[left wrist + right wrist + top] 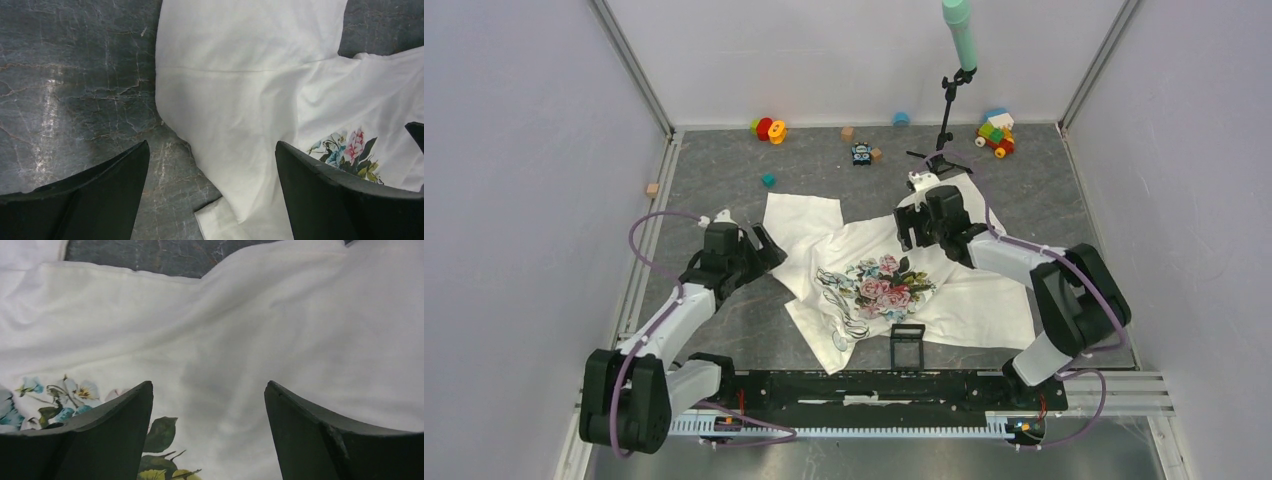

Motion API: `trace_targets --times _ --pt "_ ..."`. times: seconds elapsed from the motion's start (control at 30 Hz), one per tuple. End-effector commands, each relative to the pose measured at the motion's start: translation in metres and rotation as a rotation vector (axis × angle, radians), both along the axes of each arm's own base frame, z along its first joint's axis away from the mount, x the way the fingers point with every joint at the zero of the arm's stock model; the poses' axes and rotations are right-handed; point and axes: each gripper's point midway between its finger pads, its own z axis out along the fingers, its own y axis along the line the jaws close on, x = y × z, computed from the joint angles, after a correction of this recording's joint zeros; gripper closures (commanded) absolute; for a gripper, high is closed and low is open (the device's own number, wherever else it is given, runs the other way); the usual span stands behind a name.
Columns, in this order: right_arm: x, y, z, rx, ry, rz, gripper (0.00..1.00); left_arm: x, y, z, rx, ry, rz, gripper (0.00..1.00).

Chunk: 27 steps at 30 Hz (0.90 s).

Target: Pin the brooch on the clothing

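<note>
My right gripper moves down, outward and slightly to the right onto the plain white cloth near its far edge next, since its open fingers are still above the cloth and short of that edge.
The white T-shirt (964, 290) lies crumpled mid-table, its rose print (882, 285) facing up with black script beside it. My left gripper (767, 252) hovers open and empty over the shirt's left edge; in the left wrist view (211, 144) white cloth (240, 90) and bare table lie between the jaws. My right gripper (921, 238) hovers open and empty over the shirt's far right part; the right wrist view (208, 383) shows white cloth (280, 315) and the print's leaves (160, 432). A small pale ring (839, 341) lies on the shirt's near corner; I cannot tell if it is the brooch.
A black square frame holder (907, 345) stands at the shirt's near edge. A stand (945, 130) with a green-tipped pole rises behind the right gripper. Toys lie along the back: a red-yellow one (769, 129), a black-and-blue one (861, 153), coloured bricks (996, 135), wooden cubes (653, 189).
</note>
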Motion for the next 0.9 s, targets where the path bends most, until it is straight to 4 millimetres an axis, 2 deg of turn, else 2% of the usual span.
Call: trace_targets --times 0.0,0.13,0.27,0.33,0.47,0.63,0.77,0.87 --pt "0.04 -0.008 0.009 -0.01 -0.078 -0.096 0.13 0.029 0.005 0.008 -0.022 -0.091 0.081 0.0" --pt "0.049 -0.028 0.004 -0.024 -0.074 -0.147 0.13 0.034 0.006 0.002 -0.003 -0.082 0.076 0.01" --pt "0.053 -0.04 0.0 -0.041 -0.069 -0.153 0.13 0.035 0.006 -0.009 0.007 -0.057 0.076 0.1" --pt "0.057 -0.046 -0.006 -0.043 -0.055 -0.153 0.12 0.04 0.006 -0.009 0.003 -0.072 0.077 0.2" --pt "0.061 -0.047 -0.021 -0.043 -0.014 -0.141 0.14 0.044 0.005 -0.013 0.004 -0.064 0.08 0.28" --pt "0.064 -0.052 -0.035 -0.074 0.012 -0.159 0.16 0.05 0.004 -0.02 0.011 -0.048 0.077 0.32" --pt "0.063 -0.058 -0.047 -0.103 0.039 -0.187 0.2 0.053 0.004 -0.026 0.016 -0.036 0.074 0.37" --pt "0.059 -0.061 -0.055 -0.111 0.062 -0.201 0.34 0.054 0.009 -0.033 0.044 -0.022 0.09 0.46"
